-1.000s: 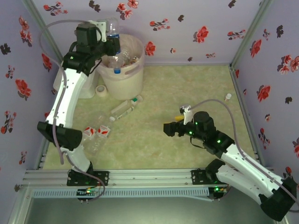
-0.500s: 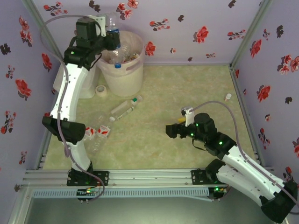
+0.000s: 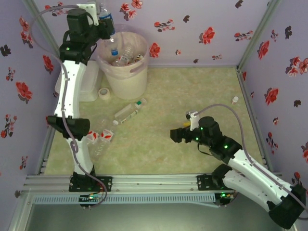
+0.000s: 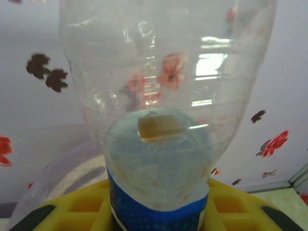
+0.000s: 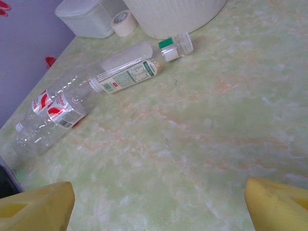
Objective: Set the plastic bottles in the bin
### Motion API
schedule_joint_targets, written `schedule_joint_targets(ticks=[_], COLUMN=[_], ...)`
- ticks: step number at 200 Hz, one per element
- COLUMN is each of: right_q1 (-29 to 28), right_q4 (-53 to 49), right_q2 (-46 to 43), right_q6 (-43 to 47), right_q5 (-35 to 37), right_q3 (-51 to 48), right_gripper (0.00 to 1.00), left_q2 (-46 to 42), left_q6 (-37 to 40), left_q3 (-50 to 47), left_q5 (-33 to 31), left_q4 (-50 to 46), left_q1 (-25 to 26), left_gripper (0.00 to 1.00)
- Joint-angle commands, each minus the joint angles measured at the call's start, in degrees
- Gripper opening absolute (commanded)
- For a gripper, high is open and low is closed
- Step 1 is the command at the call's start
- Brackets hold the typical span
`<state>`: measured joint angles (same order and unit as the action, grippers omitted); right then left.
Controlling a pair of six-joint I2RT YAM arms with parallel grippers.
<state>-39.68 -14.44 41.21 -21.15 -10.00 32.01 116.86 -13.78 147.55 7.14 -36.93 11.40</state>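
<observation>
I need to lower my left gripper next, with a tilt toward the bin's opening [image 3: 126, 54], and release the bottle inside, because the bottle's bottom still faces the flowered wall.
My left gripper [image 3: 104, 26] is raised high over the back left rim of the bin [image 3: 140, 68] and is shut on a clear plastic bottle [image 3: 105, 20] with a blue label. In the left wrist view this bottle [image 4: 163, 96] stands between the yellow fingers [image 4: 72, 209], its base toward the flowered wall. Several bottles lie inside the bin. On the table lie a green-and-white labelled bottle [image 3: 129, 111] [image 5: 127, 76] and red-labelled bottles [image 3: 102, 136] [image 5: 54, 106]. My right gripper [image 3: 176, 134] [image 5: 159, 207] hovers open over bare table.
A white lidded box [image 3: 90, 86] [image 5: 85, 17] and a tape roll [image 3: 104, 93] [image 5: 124, 22] stand left of the bin. A small bottle [image 3: 235, 100] rests by the right wall. Flowered walls close the table on three sides.
My left arm has lifted the blue-labelled bottle higher and toward the back left, from over the bin's opening to above its rim. The right arm has barely moved.
</observation>
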Motion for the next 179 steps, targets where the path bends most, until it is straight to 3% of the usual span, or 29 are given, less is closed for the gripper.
schedule_joint_targets(ticks=[1, 46, 135, 151, 179], right_q1=[0.1, 0.1, 0.0, 0.0, 0.0], right_q4=[1.4, 3.4, 6.9, 6.5, 5.6], right_q2=[-2.3, -0.6, 5.3, 5.7, 6.9], right_q6=[-1.0, -1.1, -1.2, -1.2, -0.9], right_q5=[1.2, 0.9, -2.7, -2.5, -1.9], right_q3=[-1.4, -1.1, 0.5, 0.8, 1.5], right_gripper=[0.92, 0.92, 0.92, 0.92, 0.92], left_q2=[3.9, 9.5, 11.8, 11.7, 11.5], left_q6=[3.0, 6.1, 11.6, 14.4, 12.3], left_q3=[1.8, 4.1, 1.5, 0.5, 0.6], left_q5=[2.5, 2.5, 7.8, 10.4, 10.4], left_q4=[-5.3, -17.7, -36.5, -36.6, -33.4], left_q1=[0.2, 1.2, 2.9, 2.9, 1.6], left_gripper=[0.22, 0.22, 0.14, 0.24, 0.46])
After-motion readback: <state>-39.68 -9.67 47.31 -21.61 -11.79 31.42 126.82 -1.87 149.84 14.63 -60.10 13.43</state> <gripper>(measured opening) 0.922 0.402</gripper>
